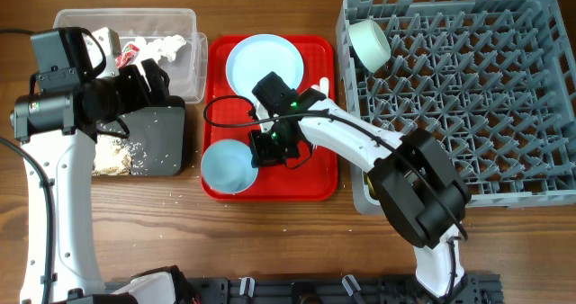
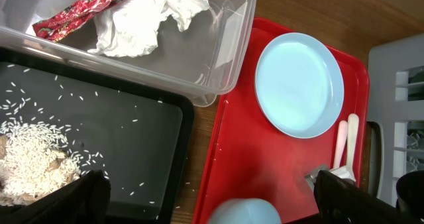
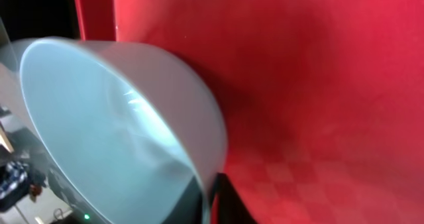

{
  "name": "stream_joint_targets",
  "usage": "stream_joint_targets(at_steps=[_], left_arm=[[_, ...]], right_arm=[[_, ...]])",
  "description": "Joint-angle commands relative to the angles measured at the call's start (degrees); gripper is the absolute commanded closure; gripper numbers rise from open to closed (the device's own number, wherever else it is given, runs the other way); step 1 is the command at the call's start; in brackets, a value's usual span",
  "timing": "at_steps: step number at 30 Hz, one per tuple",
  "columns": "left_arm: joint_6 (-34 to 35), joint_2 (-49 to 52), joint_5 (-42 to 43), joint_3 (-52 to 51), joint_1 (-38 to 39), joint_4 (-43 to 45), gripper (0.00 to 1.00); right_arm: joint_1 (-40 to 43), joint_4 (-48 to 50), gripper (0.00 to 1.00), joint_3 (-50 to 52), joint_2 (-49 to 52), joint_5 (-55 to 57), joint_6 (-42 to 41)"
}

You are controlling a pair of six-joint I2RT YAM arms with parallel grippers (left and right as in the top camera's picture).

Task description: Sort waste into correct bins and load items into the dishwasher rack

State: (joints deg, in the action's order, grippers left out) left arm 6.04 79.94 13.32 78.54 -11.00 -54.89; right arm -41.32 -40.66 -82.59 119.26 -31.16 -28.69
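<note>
The light blue bowl needs to go over the rack slots that stand empty beside the pale green bowl, so next I need to raise my right gripper, bring the bowl there, then lower it and release its rim.
My right gripper is shut on the rim of the light blue bowl, which is held tilted above the red tray; one finger is inside the rim and one outside. My left gripper hangs open and empty over the gap between the bins. The clear tub holds the red wrapper and the crumpled white paper. The black tray holds beige food scraps and rice. The pale blue plate and the white fork and spoon lie on the red tray. The pale green bowl stands in the grey rack. The yellow cup is out of view.
The flat red serving tray lies between the bins and the rack. A few rice grains lie on the wooden table by the black tray. The right arm reaches across the red tray from the rack side.
</note>
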Motion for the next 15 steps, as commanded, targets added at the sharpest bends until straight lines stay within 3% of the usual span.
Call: stream_joint_targets(at_steps=[1, 5, 10, 13, 15], left_arm=[[-1.14, 0.33, -0.13, 0.44, -0.37, 0.15, 0.0], [-1.14, 0.33, -0.13, 0.44, -0.37, 0.17, 0.0], [-1.14, 0.33, -0.13, 0.44, -0.37, 0.15, 0.0], [-1.14, 0.33, -0.13, 0.44, -0.37, 0.15, 0.0], [-1.14, 0.33, -0.13, 0.44, -0.37, 0.15, 0.0]], right_arm=[[0.87, -0.31, 0.96, -0.9, 0.42, -1.49, 0.04], [3.23, -0.9, 0.96, -2.4, -0.92, -0.2, 1.88], [8.7, -4.09, 0.96, -2.91, -11.06, 15.87, 1.86], [11.28, -5.6, 0.96, -2.91, -22.01, 39.5, 1.66], [11.34, -6.73, 0.96, -2.91, -28.74, 60.94, 1.66]])
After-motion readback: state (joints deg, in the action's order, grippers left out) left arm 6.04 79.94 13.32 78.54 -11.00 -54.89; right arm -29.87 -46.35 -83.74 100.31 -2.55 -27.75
